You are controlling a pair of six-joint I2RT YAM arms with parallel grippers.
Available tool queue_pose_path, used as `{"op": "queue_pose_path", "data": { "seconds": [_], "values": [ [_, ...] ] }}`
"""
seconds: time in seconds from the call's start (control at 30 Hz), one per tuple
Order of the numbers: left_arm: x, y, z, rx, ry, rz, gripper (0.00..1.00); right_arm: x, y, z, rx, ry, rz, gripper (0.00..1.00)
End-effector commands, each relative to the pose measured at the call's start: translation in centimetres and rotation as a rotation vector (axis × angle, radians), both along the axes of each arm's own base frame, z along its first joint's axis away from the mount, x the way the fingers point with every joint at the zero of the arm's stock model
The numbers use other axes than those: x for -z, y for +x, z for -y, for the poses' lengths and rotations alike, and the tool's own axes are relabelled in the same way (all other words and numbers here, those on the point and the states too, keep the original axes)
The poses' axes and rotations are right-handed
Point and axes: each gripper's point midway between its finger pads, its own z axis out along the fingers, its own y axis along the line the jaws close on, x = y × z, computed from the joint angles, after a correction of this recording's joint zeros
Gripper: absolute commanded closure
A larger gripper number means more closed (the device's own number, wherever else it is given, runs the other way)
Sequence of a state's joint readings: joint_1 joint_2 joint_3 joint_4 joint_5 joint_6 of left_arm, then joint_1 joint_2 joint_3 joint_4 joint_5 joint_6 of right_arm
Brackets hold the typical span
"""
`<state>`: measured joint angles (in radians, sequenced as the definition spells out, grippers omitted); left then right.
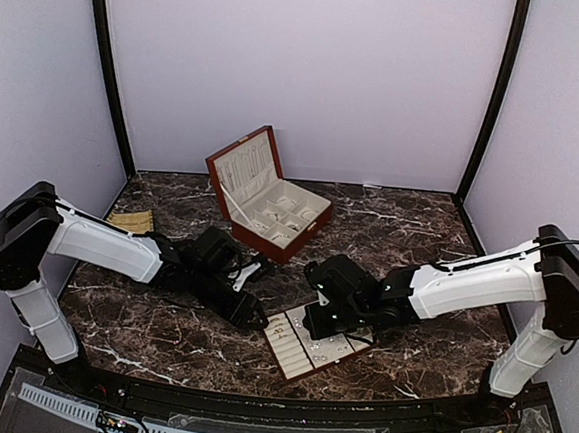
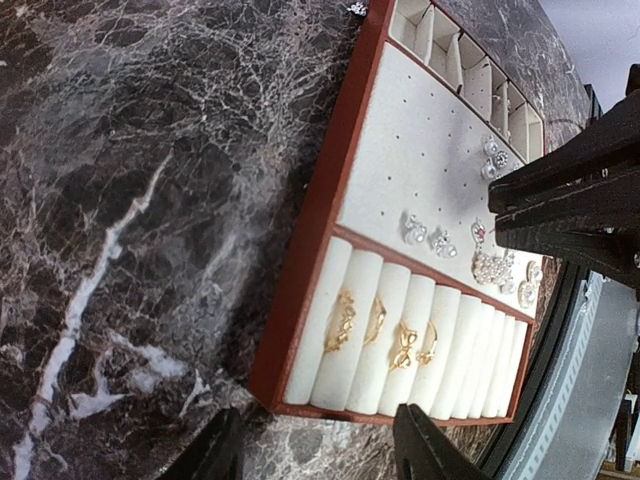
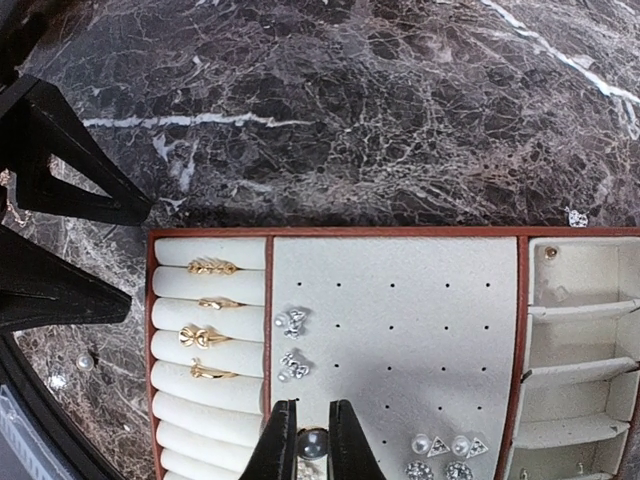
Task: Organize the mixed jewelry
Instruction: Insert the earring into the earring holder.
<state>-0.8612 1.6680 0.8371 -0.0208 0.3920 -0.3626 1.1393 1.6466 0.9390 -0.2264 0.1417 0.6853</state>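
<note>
The robot's right gripper will go down onto the bare spot beside the silvery studs and let go of the pearl earring (image 3: 312, 443), because that spot is below it on the pad with holes.
The cream slotted tray (image 3: 400, 330) holds several gold rings (image 3: 212, 266) in its roll slots and silvery stud earrings (image 3: 292, 321) pinned on its holed pad. My right gripper (image 3: 314, 443) is shut on a grey pearl earring (image 3: 312, 443) just above the pad, by its ring-side edge. More studs (image 3: 445, 446) sit to its right. My left gripper (image 2: 315, 460) is open and empty, hovering over the marble just off the tray's ring end (image 2: 300, 330). In the top view the left (image 1: 252, 314) gripper is beside the tray (image 1: 299, 353) and the right one is over it.
The red-brown wooden box (image 1: 271, 200) stands open behind the tray. A loose silvery piece (image 3: 577, 216) and a loose pearl (image 3: 85, 361) lie on the marble table (image 1: 419, 227). A tan item (image 1: 132, 221) lies at the far left. Tray side compartments (image 3: 580, 340) hold small bits.
</note>
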Motion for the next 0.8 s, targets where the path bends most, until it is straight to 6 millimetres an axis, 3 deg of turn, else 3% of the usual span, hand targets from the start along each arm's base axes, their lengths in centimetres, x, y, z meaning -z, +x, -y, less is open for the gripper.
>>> {"op": "queue_pose_path", "data": {
  "seconds": [0.0,0.77],
  "values": [
    [-0.5,0.3,0.3,-0.001,-0.005,-0.005,0.46,-0.3,0.5,-0.6,0.007,-0.004,0.031,1.00],
    [-0.7,0.3,0.5,0.004,-0.011,-0.006,0.46,1.5,0.4,-0.3,0.001,-0.071,0.025,1.00]
  ]
}}
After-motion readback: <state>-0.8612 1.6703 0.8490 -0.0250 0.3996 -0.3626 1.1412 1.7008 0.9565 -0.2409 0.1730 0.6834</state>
